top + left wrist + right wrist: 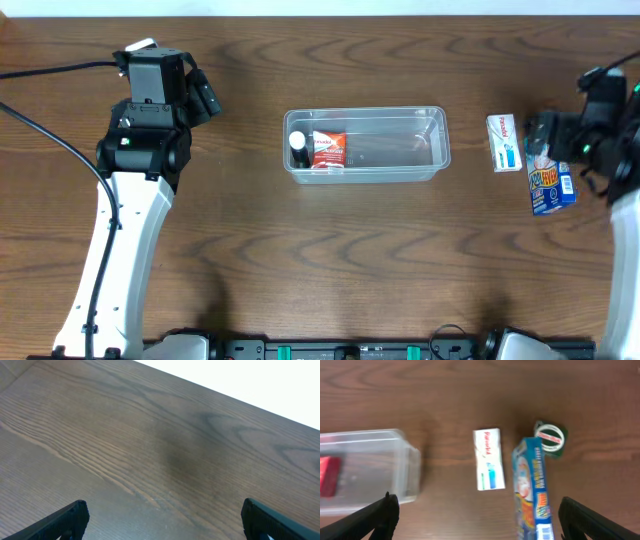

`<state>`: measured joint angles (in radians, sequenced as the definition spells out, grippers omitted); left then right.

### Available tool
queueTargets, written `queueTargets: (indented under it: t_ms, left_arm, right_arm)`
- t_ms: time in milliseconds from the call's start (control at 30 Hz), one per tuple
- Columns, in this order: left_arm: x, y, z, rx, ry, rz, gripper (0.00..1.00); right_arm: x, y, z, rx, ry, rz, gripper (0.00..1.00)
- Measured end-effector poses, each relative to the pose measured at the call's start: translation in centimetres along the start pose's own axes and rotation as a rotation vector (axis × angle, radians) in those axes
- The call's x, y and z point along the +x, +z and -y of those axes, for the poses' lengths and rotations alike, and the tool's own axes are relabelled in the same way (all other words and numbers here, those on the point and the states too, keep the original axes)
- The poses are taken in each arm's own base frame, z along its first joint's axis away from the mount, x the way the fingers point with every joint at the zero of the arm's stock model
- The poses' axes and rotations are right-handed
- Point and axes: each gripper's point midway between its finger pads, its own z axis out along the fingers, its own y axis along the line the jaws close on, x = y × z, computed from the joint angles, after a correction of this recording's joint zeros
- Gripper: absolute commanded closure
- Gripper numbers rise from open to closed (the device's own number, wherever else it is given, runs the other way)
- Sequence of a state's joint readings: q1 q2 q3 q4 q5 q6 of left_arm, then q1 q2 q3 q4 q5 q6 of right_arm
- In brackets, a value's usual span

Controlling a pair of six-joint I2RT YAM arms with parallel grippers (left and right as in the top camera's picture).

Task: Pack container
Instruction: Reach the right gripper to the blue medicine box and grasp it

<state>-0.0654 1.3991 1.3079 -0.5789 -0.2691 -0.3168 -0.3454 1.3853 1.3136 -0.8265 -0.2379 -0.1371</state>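
Note:
My right gripper should move down and toward the right in the wrist view, with its open fingers on both sides of the blue box's narrow lettered side, which faces up below it.
The clear plastic container stands at the table's middle. It holds a small dark bottle with a white cap and a red packet at its left end. It also shows in the right wrist view. My right gripper is open and empty, hovering over a blue box, a white packet and a green round tin to the right of the container. My left gripper is open and empty at the far left; its view shows only bare wood.
The white packet and blue box lie side by side right of the container. The table's far edge is close to the left gripper. Cables run off the left edge.

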Motion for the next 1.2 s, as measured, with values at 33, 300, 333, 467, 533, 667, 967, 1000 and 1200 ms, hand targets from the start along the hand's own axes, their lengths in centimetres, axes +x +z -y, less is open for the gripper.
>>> queueTargets:
  t_ms: [33,300,333,467,533,667,967,1000,1200]
  left_arm:
    - [0.0,0.0,0.0,0.0,0.0,0.0,0.02]
    - [0.0,0.0,0.0,0.0,0.0,0.0,0.02]
    - [0.0,0.0,0.0,0.0,0.0,0.0,0.02]
    - [0.0,0.0,0.0,0.0,0.0,0.0,0.02]
    - [0.0,0.0,0.0,0.0,0.0,0.0,0.02]
    - [0.0,0.0,0.0,0.0,0.0,0.0,0.02]
    - [0.0,0.0,0.0,0.0,0.0,0.0,0.02]
    - [0.0,0.0,0.0,0.0,0.0,0.0,0.02]
    - [0.0,0.0,0.0,0.0,0.0,0.0,0.02]
  right_arm:
    - [0.0,0.6,0.6,0.005,0.009,-0.01,0.01]
    - [3.2,2.5,4.2,0.101,-0.032,-0.164,0.01]
    - [3.5,2.4,4.5,0.112,-0.045,-0.176,0.01]
    - [3.9,2.5,5.4,0.136,-0.071,-0.194,0.02]
    - [4.2,2.9,5.9,0.142,-0.075,-0.212,0.05]
    - [5.6,4.5,6.8,0.14,-0.068,-0.278,0.11]
    - [9.2,9.0,7.2,0.07,-0.075,-0.43,0.24]
    - [9.5,9.3,7.2,0.065,-0.076,-0.44,0.26]
    - [11.3,11.0,7.4,0.042,-0.076,-0.507,0.54]
